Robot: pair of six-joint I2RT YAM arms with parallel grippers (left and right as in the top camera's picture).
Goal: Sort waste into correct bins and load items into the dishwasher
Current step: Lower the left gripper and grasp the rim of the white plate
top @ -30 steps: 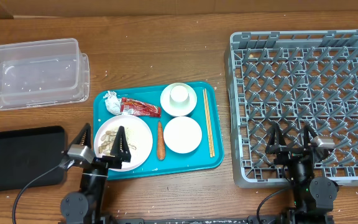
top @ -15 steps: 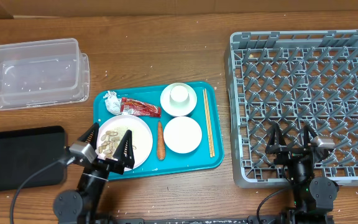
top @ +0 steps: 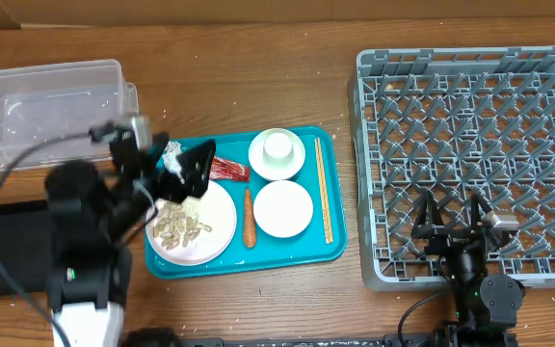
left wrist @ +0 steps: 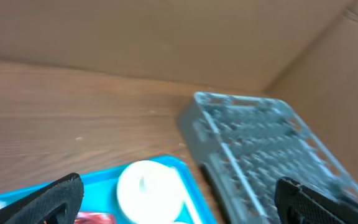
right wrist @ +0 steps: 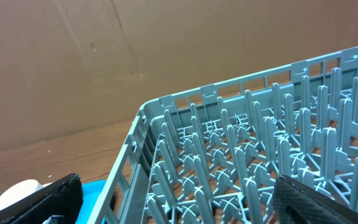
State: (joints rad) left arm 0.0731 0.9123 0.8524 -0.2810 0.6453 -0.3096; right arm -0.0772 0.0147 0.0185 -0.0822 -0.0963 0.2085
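My left gripper tilts down next, then moves down onto the plate's rim by the carrot.
My left gripper hangs open above the teal tray's left end, over the crumpled white napkin and the red wrapper. Below it lies the large plate with pale food scraps. The carrot lies beside the plate. A small cup stands in a bowl, and a white bowl sits below it. The blurred left wrist view shows that bowl between wide-apart fingers. My right gripper stands open over the grey dish rack's front edge, nothing in it.
The clear tub stands at the back left. The black tray at the front left is partly hidden by my left arm. Chopsticks lie along the right side of the teal tray. Cardboard walls stand behind the table.
My left arm has risen from the table's front edge and swung forward over the tray's left end, jaws still open. The right arm has not moved.
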